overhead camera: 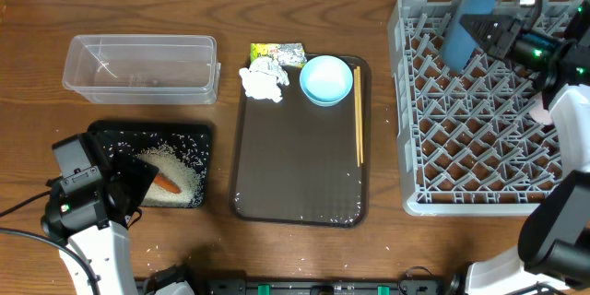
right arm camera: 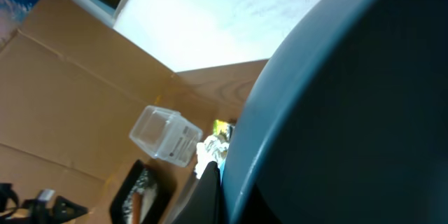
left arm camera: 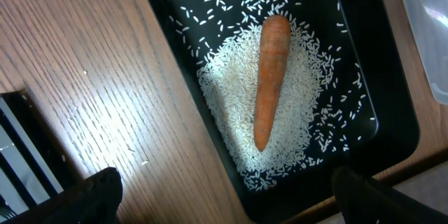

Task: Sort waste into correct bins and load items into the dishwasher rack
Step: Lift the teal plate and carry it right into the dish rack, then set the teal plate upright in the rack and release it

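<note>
The on-edge plate in the robot's right gripper will next go down onto the grid of the rack's far part below, easing right in the overhead view, and the gripper will let go of the plate's rim.
My right gripper (overhead camera: 493, 29) is shut on the rim of the large dark blue plate (overhead camera: 472, 17), holding it on edge over the far part of the grey dishwasher rack (overhead camera: 479, 138). In the right wrist view the plate (right arm camera: 350, 112) fills the frame beside one black finger (right arm camera: 210, 194). My left gripper (left arm camera: 234, 199) is open, its fingers spread over the near corner of the black tray (left arm camera: 175, 14). Inside that tray the orange carrot (left arm camera: 271, 77) lies on a heap of white rice (left arm camera: 294, 112). In the overhead view the left gripper (overhead camera: 124, 189) sits at the black tray (overhead camera: 111, 134).
A brown serving tray (overhead camera: 295, 184) in the middle holds a crumpled tissue (overhead camera: 265, 80), a yellow-green wrapper (overhead camera: 278, 53), a small light blue bowl (overhead camera: 326, 80) and chopsticks (overhead camera: 359, 129). An empty clear tub (overhead camera: 138, 67) stands behind the black tray. A few rice grains lie on the table.
</note>
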Robot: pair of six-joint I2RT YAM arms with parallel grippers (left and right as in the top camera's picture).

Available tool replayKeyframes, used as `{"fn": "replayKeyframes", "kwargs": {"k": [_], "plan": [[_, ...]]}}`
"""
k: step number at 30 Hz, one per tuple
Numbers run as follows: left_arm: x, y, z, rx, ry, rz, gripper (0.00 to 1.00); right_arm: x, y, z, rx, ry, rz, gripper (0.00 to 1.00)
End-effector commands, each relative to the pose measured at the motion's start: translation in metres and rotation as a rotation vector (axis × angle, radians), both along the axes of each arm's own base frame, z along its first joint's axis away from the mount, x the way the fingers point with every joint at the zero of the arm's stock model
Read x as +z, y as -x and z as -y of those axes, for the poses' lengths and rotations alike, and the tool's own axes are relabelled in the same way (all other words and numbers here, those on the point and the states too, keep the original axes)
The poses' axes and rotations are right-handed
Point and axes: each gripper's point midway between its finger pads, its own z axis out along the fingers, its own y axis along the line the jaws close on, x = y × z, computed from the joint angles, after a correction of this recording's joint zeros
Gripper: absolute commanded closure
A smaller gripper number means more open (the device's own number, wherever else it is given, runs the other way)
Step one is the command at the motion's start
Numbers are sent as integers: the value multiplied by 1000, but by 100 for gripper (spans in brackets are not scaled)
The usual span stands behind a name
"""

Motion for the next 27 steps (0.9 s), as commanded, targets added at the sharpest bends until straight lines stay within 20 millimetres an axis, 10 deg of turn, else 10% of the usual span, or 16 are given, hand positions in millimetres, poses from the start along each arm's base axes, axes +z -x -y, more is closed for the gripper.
{"fn": "replayKeyframes", "kwargs": {"k": [1,19,27], "plan": [[-2,4,-3,28,-9,-10,2,-7,5,-7,69,-75,-36,99],[-2,4,-3,28,-9,-11,2,-26,6,40,-19,-171,-149,97],[-2,4,-3,28,-9,-11,2,-28,10,66,-104,-184,-197,80]]}}
